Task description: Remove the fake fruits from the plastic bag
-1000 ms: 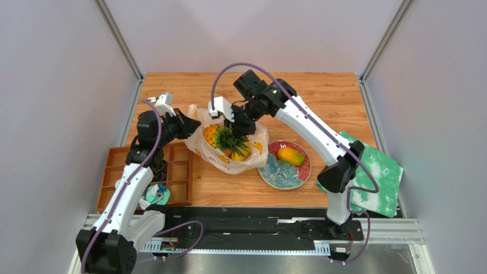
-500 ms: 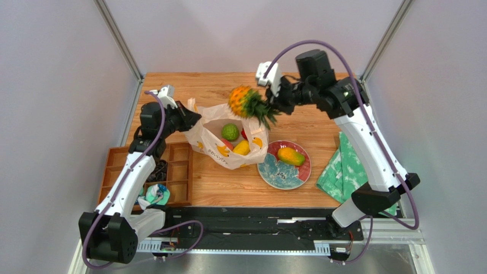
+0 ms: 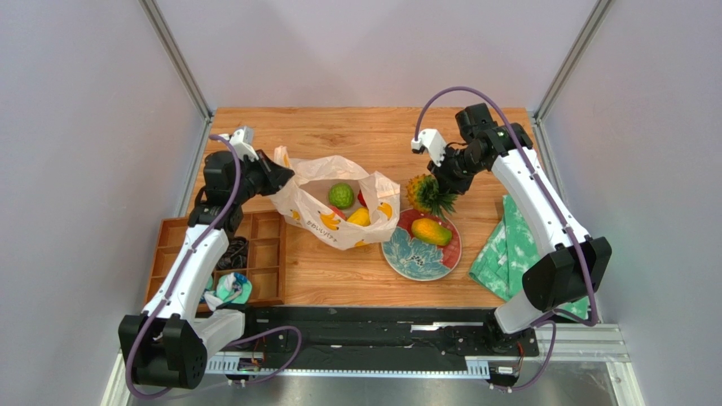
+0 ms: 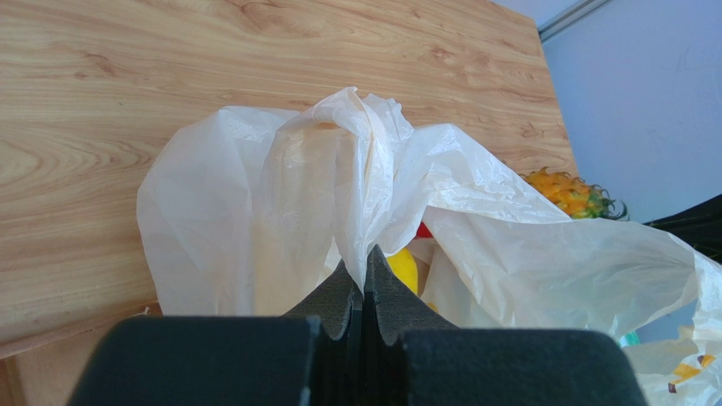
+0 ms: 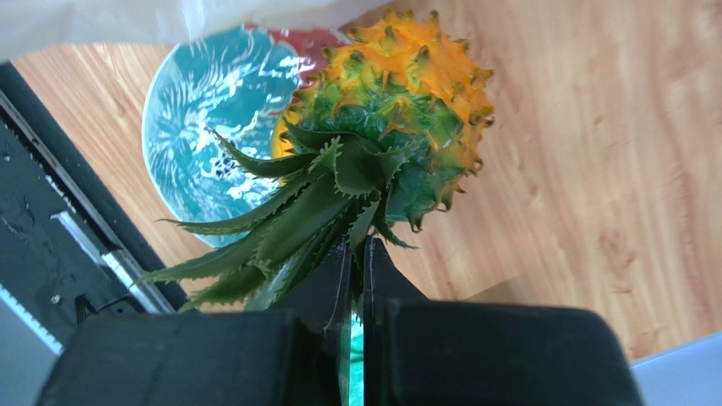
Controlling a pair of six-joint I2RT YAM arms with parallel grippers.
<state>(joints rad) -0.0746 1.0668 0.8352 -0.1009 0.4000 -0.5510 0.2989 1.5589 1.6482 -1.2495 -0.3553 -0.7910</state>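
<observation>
The pineapple in my right gripper will go back and down onto the plate's red far part (image 3: 413, 219) (image 5: 307, 49), pushing aside the mango that lies partly there, and I'll release it.
The white plastic bag (image 3: 339, 216) printed with bananas lies open mid-table. Inside it show a bumpy green fruit (image 3: 341, 195), a yellow mango (image 3: 358, 218) and a bit of red pepper (image 3: 363, 199). My left gripper (image 3: 273, 175) is shut on the bag's left edge (image 4: 356, 169) and holds it up. My right gripper (image 3: 442, 175) is shut on the leaves of the pineapple (image 3: 421, 193), held just above the back rim of the plate (image 3: 415, 258); the pineapple fills the right wrist view (image 5: 398, 110). A mango (image 3: 430, 231) lies on the plate.
A brown compartment tray (image 3: 263, 254) sits at the left front with a small teal item (image 3: 229, 289) in it. A green-and-white cloth (image 3: 517, 254) lies at the right. The right arm arches over the table's back right.
My right gripper lifted the pineapple out of the bag, swung it right and lowered it to the plate's back edge. The bag sagged open. The left gripper kept its hold.
</observation>
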